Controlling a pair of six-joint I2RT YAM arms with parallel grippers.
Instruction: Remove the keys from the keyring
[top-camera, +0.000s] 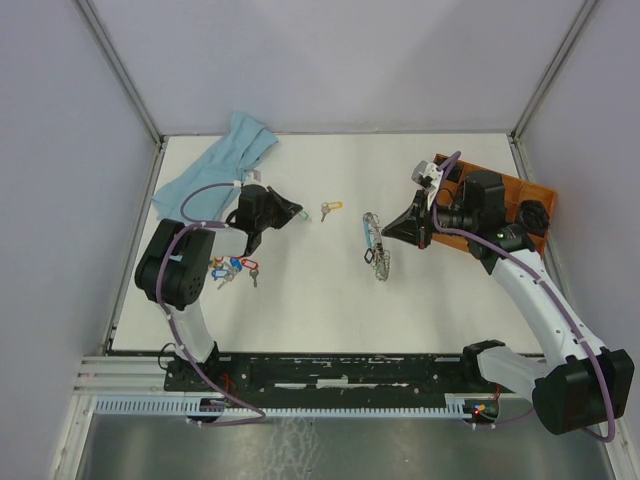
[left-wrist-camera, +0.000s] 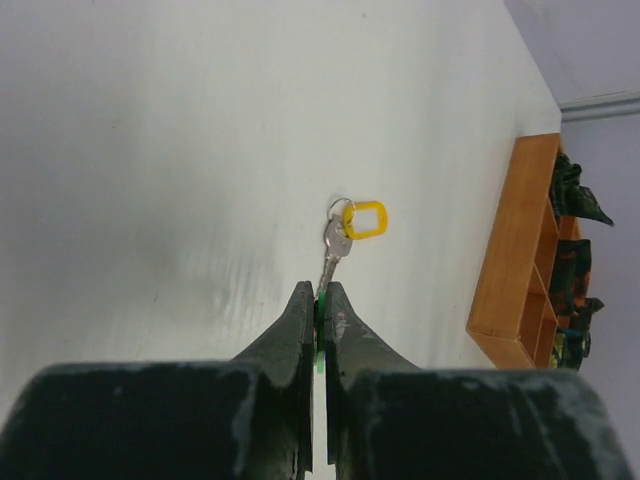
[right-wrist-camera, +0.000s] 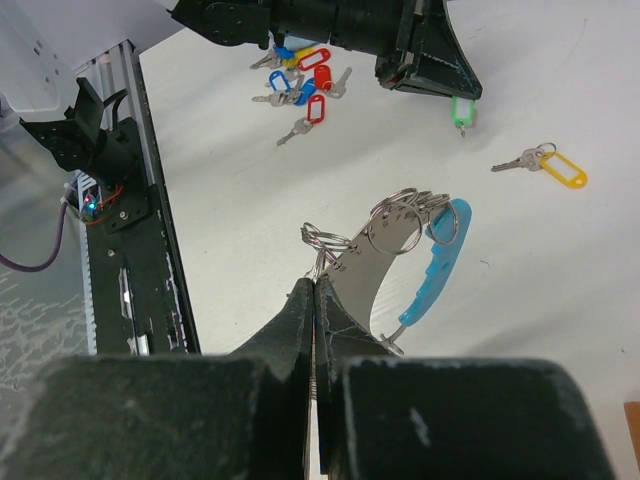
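Note:
The green-tagged key is free of the keyring and next needs to go slightly outward and down beside the yellow-tagged key, before the left gripper opens.
The keyring (right-wrist-camera: 400, 235) is a curved silver band carrying small split rings, with one light blue stretch (right-wrist-camera: 437, 262). It hangs in the air above mid-table (top-camera: 378, 255). My right gripper (right-wrist-camera: 316, 284) is shut on its near end, at a cluster of small rings (right-wrist-camera: 325, 238). In the top view that gripper (top-camera: 384, 237) sits at the loop's right side. My left gripper (left-wrist-camera: 322, 300) is shut on a green-tagged key (left-wrist-camera: 322, 322), whose tag (right-wrist-camera: 460, 110) hangs from the fingers just above the table. A yellow-tagged key (left-wrist-camera: 358, 222) lies loose just beyond the left gripper (top-camera: 296, 214).
A heap of loose keys with red and blue tags (top-camera: 235, 270) lies near the left arm. A light blue cloth (top-camera: 220, 160) is at the back left. An orange wooden tray (top-camera: 500, 195) with dark objects stands at the right edge.

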